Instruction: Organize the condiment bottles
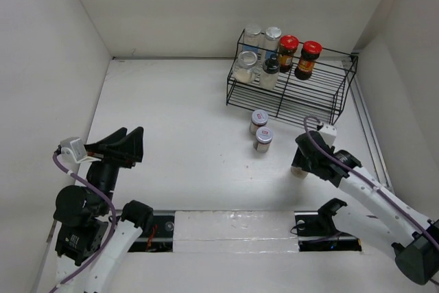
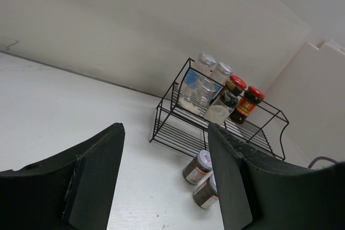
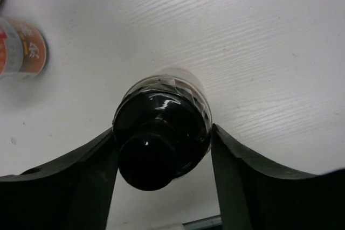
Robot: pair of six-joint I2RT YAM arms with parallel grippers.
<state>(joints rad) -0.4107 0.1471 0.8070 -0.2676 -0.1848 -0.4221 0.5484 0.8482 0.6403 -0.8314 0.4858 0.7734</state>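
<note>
The rack's top shelf has an empty spot beside the other black-lidded jar. My right gripper will next lift the black-lidded glass jar outward and onto that spot.
My right gripper is closed around a black-lidded glass jar standing on the table; in the right wrist view both fingers touch the sides of the jar. Two silver-lidded jars with dark contents stand on the table in front of the black wire rack. On the rack stand two red-lidded jars, two silver-lidded jars, a clear jar and a black-lidded jar. My left gripper is open and empty at the near left, also shown in its wrist view.
White walls enclose the table on the left, back and right. The rack stands in the back right corner, against the right wall. The arm bases and a slot lie along the near edge.
</note>
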